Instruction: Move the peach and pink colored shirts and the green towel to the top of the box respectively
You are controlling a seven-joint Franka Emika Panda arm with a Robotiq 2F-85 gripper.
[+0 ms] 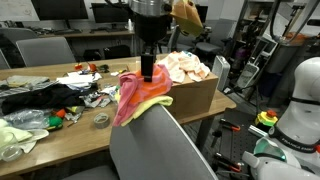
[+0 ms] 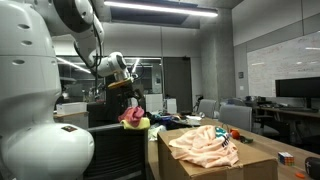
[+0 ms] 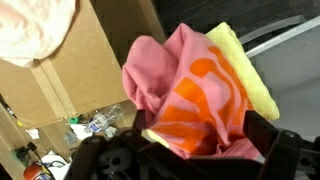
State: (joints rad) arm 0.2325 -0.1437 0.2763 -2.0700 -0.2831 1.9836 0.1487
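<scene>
The gripper lowers a little onto the pink shirt's orange-patched folds next. Then it closes its fingers, because the pink shirt (image 1: 135,93) lies on top of the yellow-green towel.
The pink shirt (image 1: 135,93) with orange patches (image 3: 190,95) is draped over a grey chair back (image 1: 160,150), on top of the yellow-green towel (image 3: 247,68), whose edge shows beside it (image 1: 158,101). The peach shirt (image 1: 186,68) lies crumpled on top of the brown cardboard box (image 1: 198,96), as the exterior views show (image 2: 205,146). My gripper (image 1: 148,68) hangs just above the pink shirt (image 2: 132,116). In the wrist view the gripper (image 3: 170,140) is open, its dark fingers (image 3: 268,135) standing either side of the pink cloth.
The wooden table (image 1: 70,140) next to the box carries a black cloth (image 1: 35,98), a mint-green bundle (image 1: 15,132), a tape roll (image 1: 101,119) and small clutter. A white robot body (image 1: 300,100) stands at the side. Office chairs and desks fill the background.
</scene>
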